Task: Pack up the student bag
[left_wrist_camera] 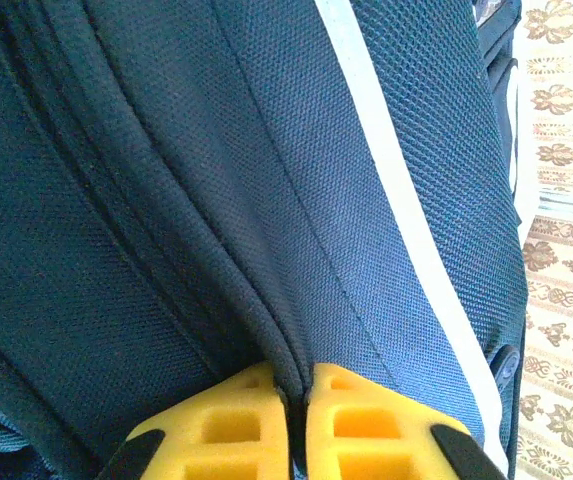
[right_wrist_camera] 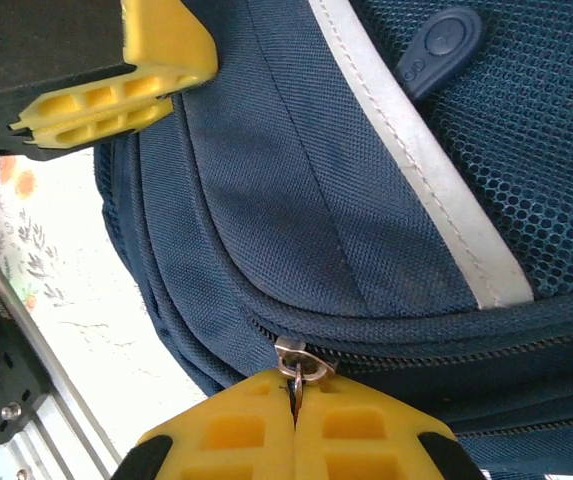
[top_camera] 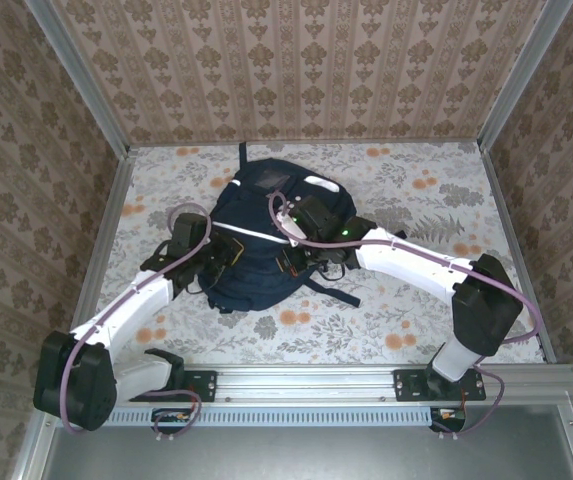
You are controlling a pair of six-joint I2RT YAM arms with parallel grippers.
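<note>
Next, my right gripper moves outward along the zip teeth beyond the white stripe's end and lets go of the metal zipper pull, as they lie outward of it.
The student bag, dark navy with a white stripe, lies in the middle of the table. My left gripper presses against the bag's left side and is shut on a raised fold of its navy fabric. My right gripper is shut on the metal zipper pull of a zip that runs along the bag's side. In the right wrist view the left gripper's yellow fingers sit closed at the bag's edge. From above, both grippers sit a little apart over the bag's near half.
A navy strap trails from the bag toward the near right. The floral tabletop is ringed by wallpapered walls. A metal rail with both arm bases runs along the near edge.
</note>
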